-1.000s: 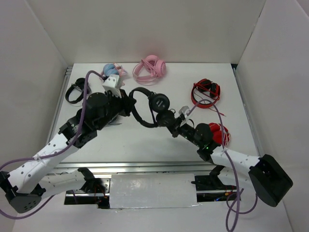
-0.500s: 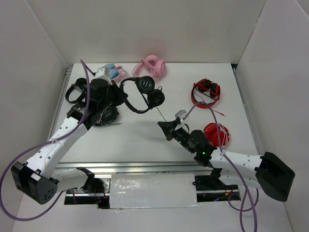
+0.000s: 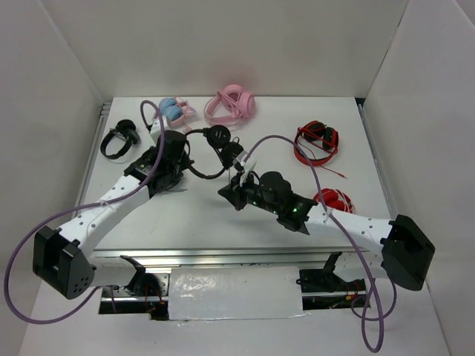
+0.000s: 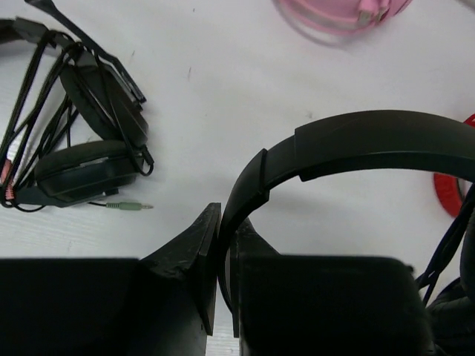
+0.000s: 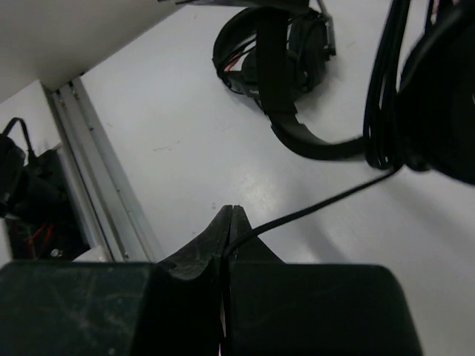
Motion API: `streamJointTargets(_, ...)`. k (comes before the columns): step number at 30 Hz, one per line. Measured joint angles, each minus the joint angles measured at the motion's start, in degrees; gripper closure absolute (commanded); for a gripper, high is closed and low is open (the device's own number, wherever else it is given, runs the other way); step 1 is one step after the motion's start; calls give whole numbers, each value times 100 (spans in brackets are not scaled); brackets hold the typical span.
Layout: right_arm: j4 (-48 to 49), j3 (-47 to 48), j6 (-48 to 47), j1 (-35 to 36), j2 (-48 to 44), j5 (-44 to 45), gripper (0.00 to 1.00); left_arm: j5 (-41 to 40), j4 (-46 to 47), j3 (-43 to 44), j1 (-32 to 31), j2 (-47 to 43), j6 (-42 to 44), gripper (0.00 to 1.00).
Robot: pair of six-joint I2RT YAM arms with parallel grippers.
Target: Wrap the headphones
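I need to carry the headband [image 4: 356, 141] down with my left gripper and release it on the spot below, to the gripper's right in the top view, because bare mid-tabletop [image 4: 338, 222] with room for the headphones is there.
The slim black headphones [image 3: 217, 135] hang above the back left of the table, earcups close together with cable loops bunched beside them. My left gripper [image 3: 185, 157] is shut on their thin headband [image 4: 356, 141]; in the left wrist view the band runs between my fingertips [image 4: 225, 222]. My right gripper [image 3: 228, 194] sits just in front of the earcups and is shut on the thin black cable [image 5: 319, 208], which runs taut from my jaws [image 5: 232, 215] up to the earcup [image 5: 438, 111].
Pink headphones [image 3: 231, 104] and a blue pair [image 3: 172, 110] lie at the back. A small black pair [image 3: 119, 139] lies far left. A black headset with a boom [image 4: 82, 141] lies near my left arm. Two red pairs [image 3: 318, 141] [image 3: 335, 202] lie right. White walls enclose the table.
My left arm has carried the headphones from the table's middle toward the back left. My right gripper has swung left, keeping hold of the cable.
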Motion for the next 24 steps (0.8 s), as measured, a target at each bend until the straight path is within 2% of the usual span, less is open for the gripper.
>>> streamJointTargets(6, -981, 754, 940, -232, 437, -538, 100, -52, 197, -111, -431, 507, 17, 100)
streamJointTargets(12, -2096, 1517, 2245, -800, 973, -356, 93, -81, 435, -129, -765, 876, 17, 100)
streamJointTargets(17, -2730, 1578, 3025, -1263, 1252, -216, 95, 31, 573, -273, -977, 1141, 61, 100)
streamJointTargets(24, -3377, 1639, 3508, -1427, 1735, 9, 93, 420, 728, -275, -1060, 1742, 170, 100)
